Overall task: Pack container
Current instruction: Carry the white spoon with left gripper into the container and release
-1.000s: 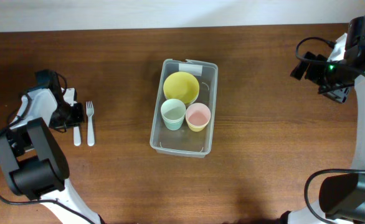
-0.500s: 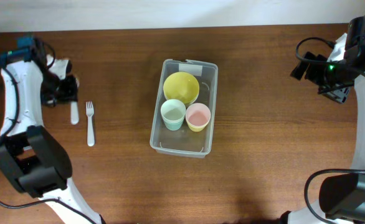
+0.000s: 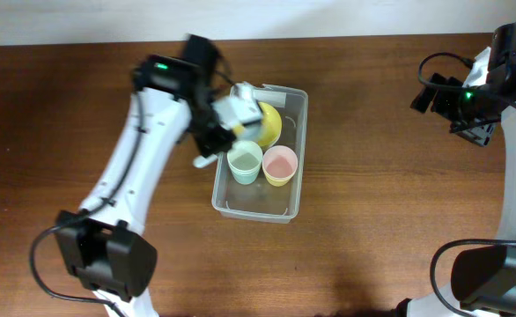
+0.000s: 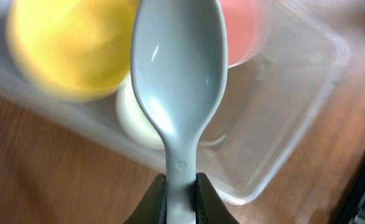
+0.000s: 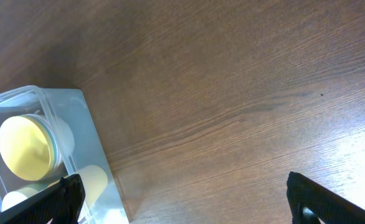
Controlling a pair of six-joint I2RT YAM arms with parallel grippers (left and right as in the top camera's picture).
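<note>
The container's cup-free near end [image 3: 256, 199] lies below and back. My left gripper should next swing the spoon [image 3: 203, 161] back over its bare bottom, lower the spoon and release it.
The clear container [image 3: 293, 189] sits mid-table and holds a yellow bowl [image 3: 271, 123], a pale green cup [image 3: 245, 161] and a pink cup [image 3: 280, 165]. My left gripper [image 3: 216, 136] is shut on a white spoon [image 3: 203, 161] and holds it above the container's left edge. In the left wrist view the spoon [image 4: 179, 74] points out from the jaws [image 4: 181, 199] over the container [image 4: 307, 112], with the bowl [image 4: 70, 50] and cups blurred below. My right gripper [image 3: 469, 110] is open and empty at the far right; its view [image 5: 185, 199] shows the container [image 5: 89, 137] at lower left.
The brown wooden table [image 3: 390, 220] spreads around the container. My left arm [image 3: 135, 176] stretches across the table's left half and covers the spot where the white fork lay. A pale wall strip runs along the back edge.
My left arm has swung from the far left to the container, carrying the white spoon. The fork is now hidden under the arm. The right arm has not moved.
</note>
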